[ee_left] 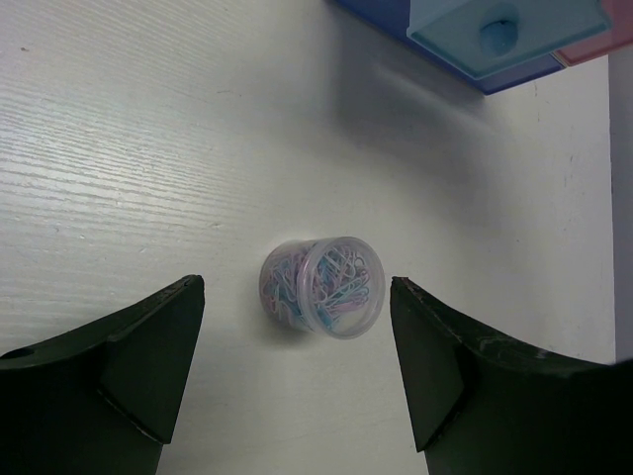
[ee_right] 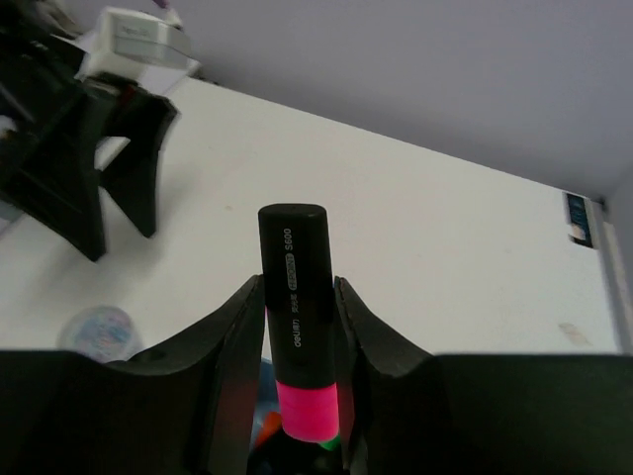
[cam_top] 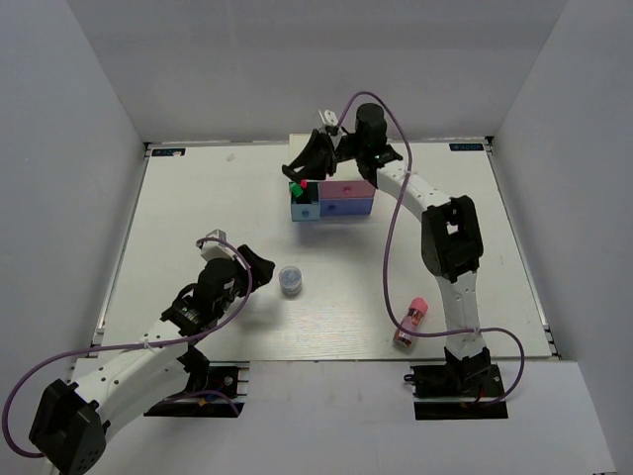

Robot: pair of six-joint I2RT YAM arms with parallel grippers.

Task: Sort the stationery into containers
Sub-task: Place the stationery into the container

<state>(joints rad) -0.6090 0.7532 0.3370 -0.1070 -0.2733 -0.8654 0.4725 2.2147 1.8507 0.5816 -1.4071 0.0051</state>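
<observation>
Next, the right gripper lowers the upright black highlighter into the open light blue drawer (cam_top: 306, 193) (ee_right: 286, 444), toward the highlighters inside, then opens.
My right gripper (cam_top: 302, 176) is shut on a black highlighter with a pink-red end (ee_right: 297, 317) and holds it upright over the open light blue drawer (cam_top: 303, 205) of the white drawer chest (cam_top: 336, 198). The orange (ee_right: 263, 432) and green (ee_right: 331, 443) ends of two other highlighters show in the drawer below it. The round pot (cam_top: 290, 280) of coloured paper clips stands on the table. My left gripper (cam_top: 259, 269) is open just left of it. In the left wrist view the pot (ee_left: 321, 287) sits level with the open fingertips (ee_left: 188, 297) and touches neither. The pink tube (cam_top: 411, 322) lies near the right arm's base.
The table (cam_top: 198, 198) is white with grey walls round it. The chest's light blue drawer front (ee_left: 504, 35) shows ahead of my left gripper. The left arm (ee_right: 69, 168) and the pot (ee_right: 99, 332) show in the right wrist view.
</observation>
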